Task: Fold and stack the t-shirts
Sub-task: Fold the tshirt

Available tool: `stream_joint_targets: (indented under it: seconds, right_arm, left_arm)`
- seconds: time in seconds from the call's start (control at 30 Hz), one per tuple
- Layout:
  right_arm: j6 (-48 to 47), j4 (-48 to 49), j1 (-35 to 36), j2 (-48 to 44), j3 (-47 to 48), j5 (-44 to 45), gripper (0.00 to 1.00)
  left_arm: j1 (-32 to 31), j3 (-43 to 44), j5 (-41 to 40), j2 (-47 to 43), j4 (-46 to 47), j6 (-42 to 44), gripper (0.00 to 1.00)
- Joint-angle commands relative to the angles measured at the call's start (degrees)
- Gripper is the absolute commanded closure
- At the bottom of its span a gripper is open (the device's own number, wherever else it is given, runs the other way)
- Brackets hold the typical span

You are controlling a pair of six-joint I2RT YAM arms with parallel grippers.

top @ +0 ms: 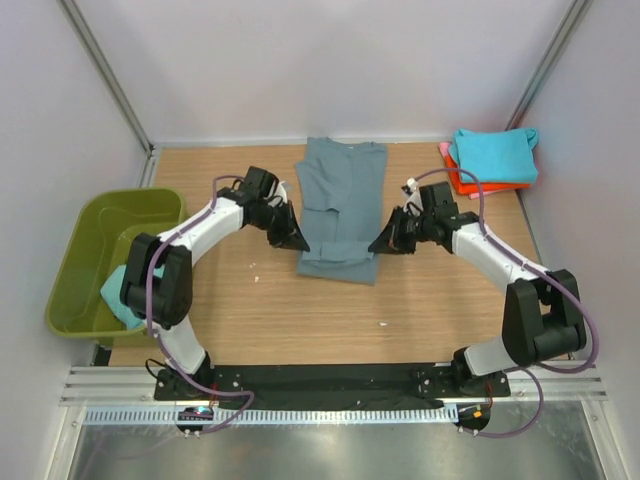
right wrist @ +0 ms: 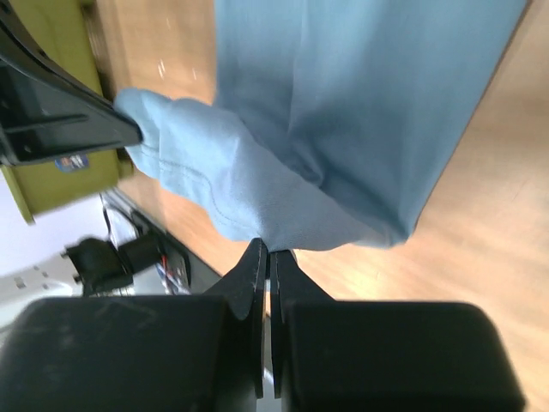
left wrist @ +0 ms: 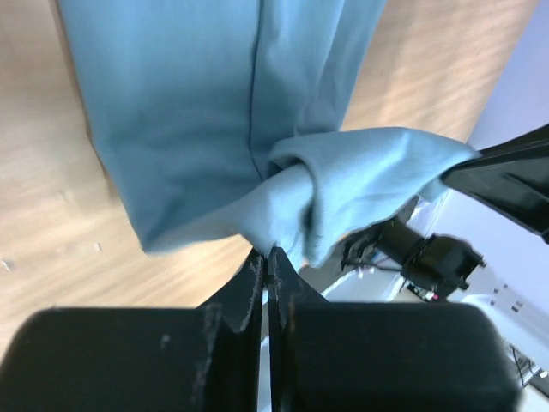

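My right gripper has the t-shirt's lifted corner and needs to carry it outward over that folded strip [top: 372, 205] [right wrist: 472, 34] and let go of the corner there.
The slate blue-grey t-shirt [top: 340, 205] lies as a long folded strip in the middle of the table, its near end lifted. My left gripper [top: 297, 242] is shut on its near left corner [left wrist: 283, 232]. My right gripper [top: 379, 246] is shut on its near right corner [right wrist: 292, 219]. The cloth sags between the two grippers. A stack of folded t-shirts, turquoise [top: 492, 153] on top of orange and pink [top: 492, 184], sits at the far right. Another turquoise t-shirt [top: 117, 292] lies in the tub.
An olive-green plastic tub [top: 105, 255] stands at the left edge of the table. White walls enclose the far and side edges. The arm bases sit on a black plate [top: 330, 385] at the near edge.
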Motion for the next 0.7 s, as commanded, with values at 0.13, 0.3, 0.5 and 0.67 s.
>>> stream_joint_targets:
  seconds: [0.13,0.3,0.5,0.67]
  right_arm:
    - [-0.8,10.1,-4.6,7.0,7.0,-0.5,0.99]
    - [-1.6,12.2,-6.1,14.1,10.6,-0.9,0.98]
    - [-3.1,13.1,-7.2,22.4,18.4,-0.1,0.99]
    - [-3.9,13.0,-7.5,27.1,24.8,0.6,0.99]
  left_arm:
    - [2.1,12.6,-2.4,9.5,0.9,3.7,1.0]
    - [2.3,20.9,-4.0,17.0,5.0,3.9,1.0]
    - [4.0,30.0,-6.3,24.0,5.8,5.0,1.0]
    - [4.9,33.8,-8.1,26.7,6.5,5.1,1.0]
